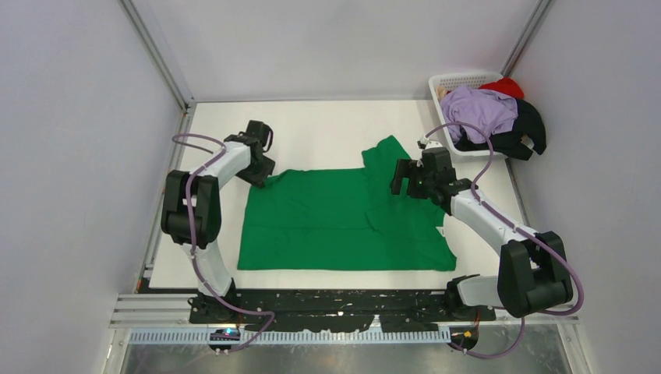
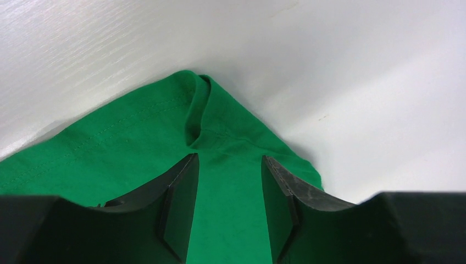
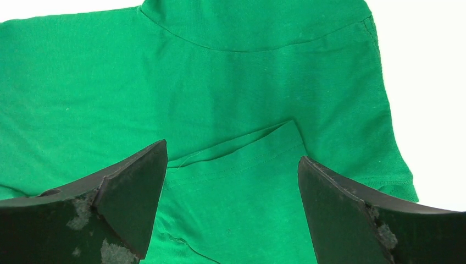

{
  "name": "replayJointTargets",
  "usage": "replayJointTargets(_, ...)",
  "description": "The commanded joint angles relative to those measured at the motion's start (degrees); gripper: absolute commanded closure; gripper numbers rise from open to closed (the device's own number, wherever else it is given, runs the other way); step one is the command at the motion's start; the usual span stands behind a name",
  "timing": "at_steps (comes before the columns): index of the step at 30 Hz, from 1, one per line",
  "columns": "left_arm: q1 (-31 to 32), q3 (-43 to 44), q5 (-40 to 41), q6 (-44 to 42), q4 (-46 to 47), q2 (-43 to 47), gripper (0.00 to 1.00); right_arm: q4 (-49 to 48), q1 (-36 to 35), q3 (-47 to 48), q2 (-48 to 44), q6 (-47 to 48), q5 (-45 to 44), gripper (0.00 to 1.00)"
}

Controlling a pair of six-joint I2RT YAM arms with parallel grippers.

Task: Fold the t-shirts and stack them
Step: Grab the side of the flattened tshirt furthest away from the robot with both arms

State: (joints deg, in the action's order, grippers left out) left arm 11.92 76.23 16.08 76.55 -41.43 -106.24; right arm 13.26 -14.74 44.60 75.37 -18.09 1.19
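My left gripper moves toward the puckered fold at the shirt's far corner point(image 1: 271, 181) point(image 2: 203, 116) next and closes there, since the fold stands just beyond its fingers.
A bright green t-shirt point(image 1: 343, 222) lies spread flat on the white table, one sleeve point(image 1: 387, 156) sticking out toward the back. My left gripper point(image 1: 259, 181) sits low at the shirt's back-left corner. In the left wrist view its jaws point(image 2: 229, 158) stand apart, with the puckered corner point(image 2: 200, 118) just ahead and flat cloth showing between them. My right gripper point(image 1: 401, 178) hovers over the shirt's back-right part, near the sleeve. It point(image 3: 232, 154) is wide open above a folded hem point(image 3: 242, 146), holding nothing. Lilac point(image 1: 483, 109), black point(image 1: 524, 132) and red point(image 1: 507, 86) t-shirts are heaped in the basket.
A white lattice basket point(image 1: 460, 79) stands at the back right corner, with shirts spilling over its rim. Bare white table point(image 1: 327, 132) lies behind the green shirt. Grey walls and metal posts close in the sides and back.
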Motion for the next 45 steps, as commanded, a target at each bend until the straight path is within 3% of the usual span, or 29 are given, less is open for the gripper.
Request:
replayJointTargets(1,0.16,-2.15,2.00,4.83,-1.12,0.09,0.52,-1.18,0.33,2.72,-1.48,0.77,0.08,0.05)
replayJointTargets(9,0.12,-1.31,2.94,12.74,0.57,-1.87,0.53,-0.63,0.40,2.89,-2.23,1.37,-0.39,0.05)
replayJointTargets(23,0.25,1.64,5.67,13.63,-2.28,-2.31,0.67,-0.01,0.61,3.46,-1.42,1.70,-0.47,0.05)
replayJointTargets(25,0.21,1.73,6.24,13.41,-2.29,-2.04,0.74,0.03,0.58,3.53,-1.22,1.61,-0.48,0.05)
replayJointTargets(29,0.21,2.47,6.42,13.14,-2.85,-2.39,0.99,0.15,0.67,3.62,-1.51,1.52,-0.60,0.05)
replayJointTargets(30,0.18,2.71,6.42,12.99,-3.01,-2.44,1.00,0.17,0.68,3.59,-1.53,1.55,-0.63,0.05)
replayJointTargets(36,0.16,3.68,6.01,11.16,-3.13,-1.85,1.00,0.28,0.81,3.89,-0.97,1.79,-0.92,0.05)
replayJointTargets(40,0.13,3.27,5.19,9.84,-2.90,-0.45,1.00,0.21,1.14,6.61,1.23,1.59,-5.60,0.05)
replayJointTargets(45,0.14,2.73,2.73,7.83,-2.15,0.37,1.00,1.17,1.79,18.77,11.99,2.55,-7.00,0.05)
